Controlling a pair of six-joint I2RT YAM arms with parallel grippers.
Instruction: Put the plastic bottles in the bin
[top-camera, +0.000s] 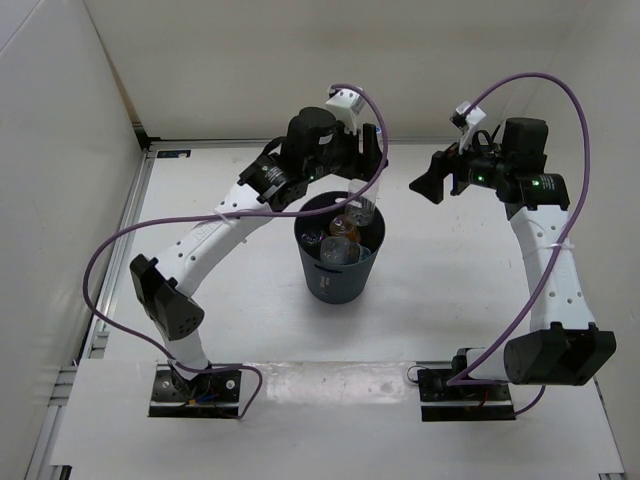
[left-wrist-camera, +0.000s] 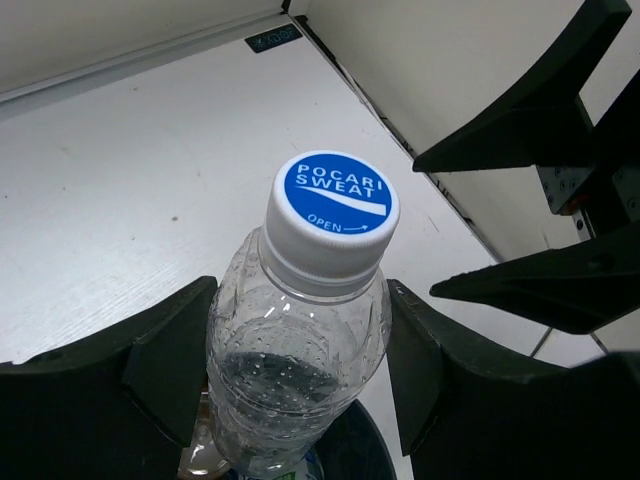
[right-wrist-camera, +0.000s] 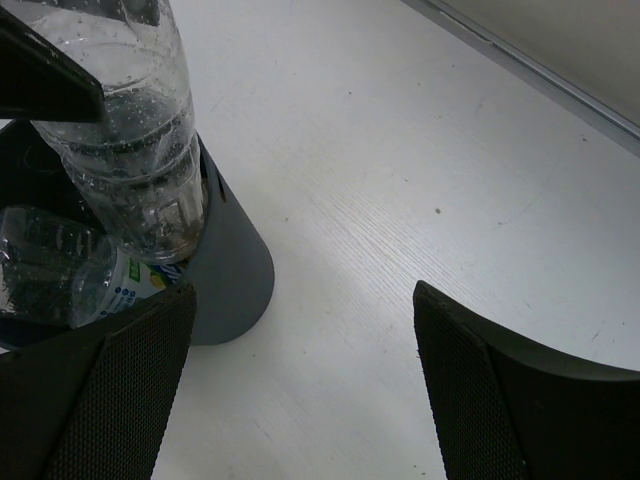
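Observation:
My left gripper will next lower the bottle a little over the bin's opening (top-camera: 340, 232) (left-wrist-camera: 354, 442) and open to let it go, because the bottom of the bottle already hangs inside the bin's rim.
A long clear bottle (left-wrist-camera: 300, 340) with a blue and white cap (left-wrist-camera: 333, 210) hangs upright, its base just inside the rim of the dark grey-blue bin (top-camera: 338, 285). My left gripper (left-wrist-camera: 298, 300) is shut on its shoulder below the cap. In the top view the same bottle (top-camera: 363, 208) hangs under the left gripper (top-camera: 368, 165). Inside the bin lie an orange bottle (top-camera: 343, 228) and a clear one with a green-white label (right-wrist-camera: 70, 275). My right gripper (right-wrist-camera: 300, 320) stands open and empty above the bare table, right of the bin (right-wrist-camera: 235, 270).
White walls close the table at the back and on both sides. The right gripper's black fingers (left-wrist-camera: 530, 120) hang close to the left gripper, just right of the held bottle. Purple cables loop over both arms.

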